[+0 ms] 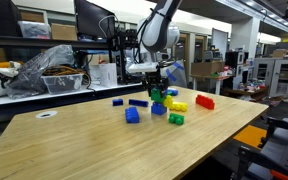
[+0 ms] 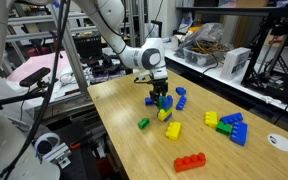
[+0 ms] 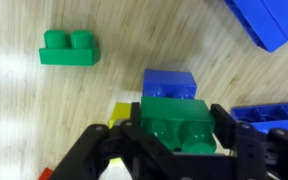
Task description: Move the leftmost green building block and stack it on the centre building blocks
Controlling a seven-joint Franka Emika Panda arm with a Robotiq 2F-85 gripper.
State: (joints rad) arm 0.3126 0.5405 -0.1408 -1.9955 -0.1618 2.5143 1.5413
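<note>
My gripper is holding the green block. It needs to lower the block a little onto the tower's blue brick point(image 3: 170, 85), then open.
My gripper point(image 3: 182, 128) is shut on the green building block point(image 3: 176, 118), with a finger on each side of it. In both exterior views the gripper point(image 1: 156, 82) point(image 2: 161, 92) hangs right over the centre building blocks point(image 1: 158, 104) point(image 2: 164, 110) with the green block at their top. I cannot tell whether it touches them. In the wrist view the tower's blue brick point(image 3: 170, 82) shows just beyond the held block. The other green brick point(image 3: 69, 48) point(image 1: 176, 119) point(image 2: 143, 123) lies alone on the table.
A flat yellow brick point(image 1: 178, 105) point(image 2: 173, 130) and a red brick point(image 1: 205, 101) point(image 2: 190, 161) lie near the tower. Loose blue bricks point(image 1: 132, 115) point(image 2: 181, 102) lie around it. A mixed pile of bricks point(image 2: 229, 126) sits further off. Shelves and clutter stand behind the table.
</note>
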